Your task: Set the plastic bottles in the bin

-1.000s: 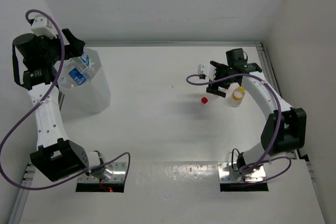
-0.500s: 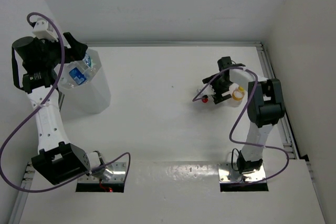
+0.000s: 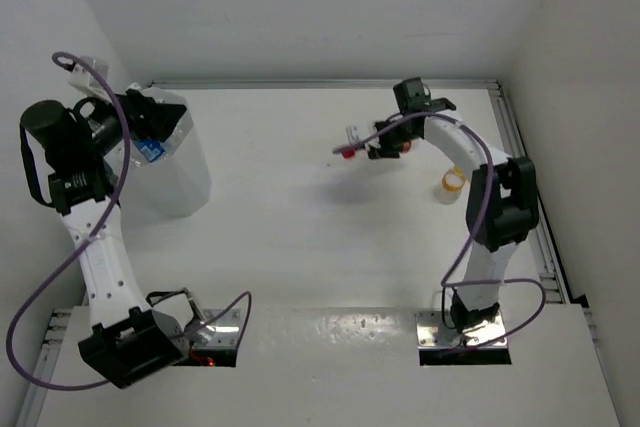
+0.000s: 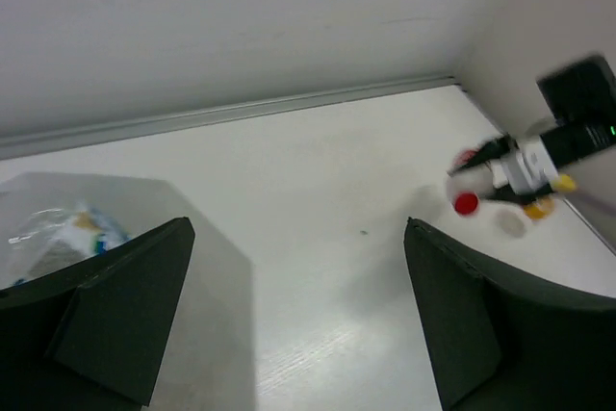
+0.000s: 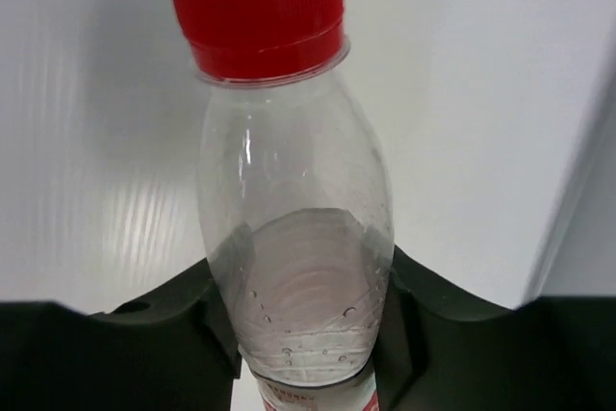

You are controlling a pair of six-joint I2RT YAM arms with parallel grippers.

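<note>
Next, my left gripper rises from over the bin and turns toward my right gripper, onto the red cap [image 3: 348,152] [image 4: 466,203], which sticks out free of its fingers.
My right gripper [image 3: 372,144] is shut on a clear plastic bottle [image 3: 352,148] with a red cap, holding it sideways above the table's far middle. In the right wrist view the bottle [image 5: 289,238] fills the space between the jaws of the right gripper [image 5: 300,334], cap pointing away. A short yellow-capped bottle [image 3: 453,185] stands on the table to the right. The translucent white bin [image 3: 178,185] stands at the far left with a blue-labelled bottle [image 3: 151,150] inside. My left gripper [image 3: 140,119] hangs open over the bin's rim, and in the left wrist view the left gripper [image 4: 298,238] holds nothing.
White walls close in the table at the back and on both sides, with a metal rail [image 3: 320,83] along the far edge. From the left wrist, the bin [image 4: 217,276] lies below and to the left, and the right arm with the red-capped bottle [image 4: 466,203] is far to the right.
The right gripper dropped onto the red-capped bottle, shut on it, then lifted it leftward and toward the back. The left arm moved slightly to the right and toward the front over the bin.
</note>
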